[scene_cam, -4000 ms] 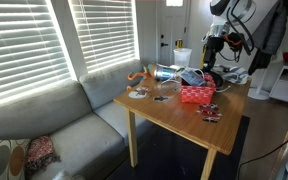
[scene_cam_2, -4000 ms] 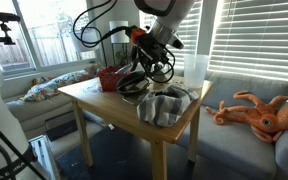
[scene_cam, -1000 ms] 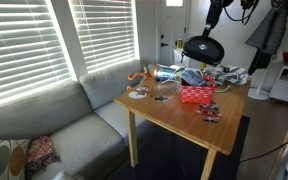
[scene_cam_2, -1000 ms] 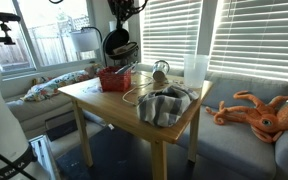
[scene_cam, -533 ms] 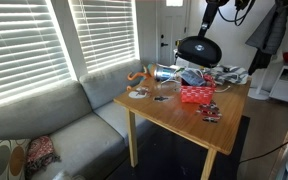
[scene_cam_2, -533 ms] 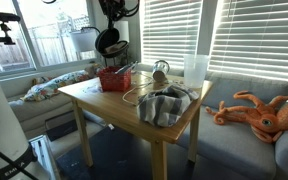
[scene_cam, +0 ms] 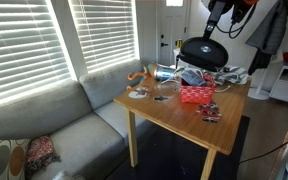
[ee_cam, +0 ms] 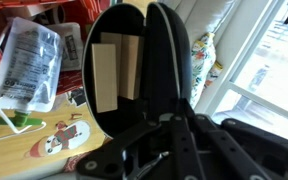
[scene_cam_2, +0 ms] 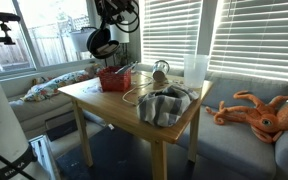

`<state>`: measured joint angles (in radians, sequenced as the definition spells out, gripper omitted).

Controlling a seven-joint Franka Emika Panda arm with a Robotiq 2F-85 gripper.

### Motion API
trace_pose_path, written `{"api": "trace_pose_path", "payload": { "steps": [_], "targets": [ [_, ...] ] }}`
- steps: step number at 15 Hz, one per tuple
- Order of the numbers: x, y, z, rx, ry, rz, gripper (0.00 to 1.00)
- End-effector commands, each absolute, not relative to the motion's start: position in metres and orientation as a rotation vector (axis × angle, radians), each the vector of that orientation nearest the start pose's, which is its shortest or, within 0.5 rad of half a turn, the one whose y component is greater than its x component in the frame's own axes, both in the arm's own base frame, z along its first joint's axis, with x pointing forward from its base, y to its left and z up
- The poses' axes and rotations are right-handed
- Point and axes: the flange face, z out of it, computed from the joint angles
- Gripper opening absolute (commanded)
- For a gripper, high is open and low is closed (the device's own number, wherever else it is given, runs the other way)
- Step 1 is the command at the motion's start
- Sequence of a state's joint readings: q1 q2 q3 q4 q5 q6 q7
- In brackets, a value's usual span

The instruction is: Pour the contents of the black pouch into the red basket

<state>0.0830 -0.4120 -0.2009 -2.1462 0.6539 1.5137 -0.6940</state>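
Observation:
The tan pieces are still inside the black pouch (scene_cam: 204, 52), so I will tilt my gripper, lower it toward the red basket below and then let go of the pouch.
The black pouch (scene_cam: 204, 52) hangs high above the wooden table (scene_cam: 169, 115), held at its upper edge with my gripper (scene_cam: 213, 30) shut on it. In the other exterior view the black pouch (scene_cam_2: 103, 42) is up and to the left of the red basket (scene_cam_2: 114, 78). The red basket (scene_cam: 198, 94) stands on the table below the pouch. In the wrist view the black pouch (ee_cam: 149, 70) fills the middle, mouth open, with tan flat pieces (ee_cam: 115, 72) inside. My gripper (ee_cam: 170, 122) pinches the pouch's rim, and the red basket (ee_cam: 59, 12) shows at the top left.
On the table lie a grey cloth (scene_cam_2: 164, 104), a white cup (scene_cam_2: 195, 68), cables and small items (scene_cam: 210, 113), and a clear plastic bag (ee_cam: 29, 65). A grey sofa (scene_cam: 74, 120) runs beside the table, with an orange octopus plush (scene_cam_2: 254, 110) on it.
Four seconds ago the pouch lay on the table by the basket; it now hangs well above. Over the last second it shifted slightly sideways and swung while staying gripped.

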Motion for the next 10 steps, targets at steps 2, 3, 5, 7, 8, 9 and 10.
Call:
{"api": "trace_pose_path", "payload": {
  "steps": [2, 3, 5, 7, 8, 9, 10],
  "targets": [
    [0.431, -0.009, 0.549, -2.076, -0.632, -0.051, 0.01],
    [0.437, -0.014, 0.542, -2.028, -0.620, -0.050, 0.01],
    [0.444, -0.024, 0.530, -1.924, -0.610, -0.029, 0.01],
    [0.450, -0.033, 0.520, -1.824, -0.593, 0.003, 0.01],
    [0.452, -0.037, 0.516, -1.781, -0.580, 0.022, 0.01],
    [0.454, -0.041, 0.512, -1.745, -0.571, 0.035, 0.01],
    [0.456, -0.044, 0.508, -1.720, -0.555, 0.048, 0.01]
  ]
}}
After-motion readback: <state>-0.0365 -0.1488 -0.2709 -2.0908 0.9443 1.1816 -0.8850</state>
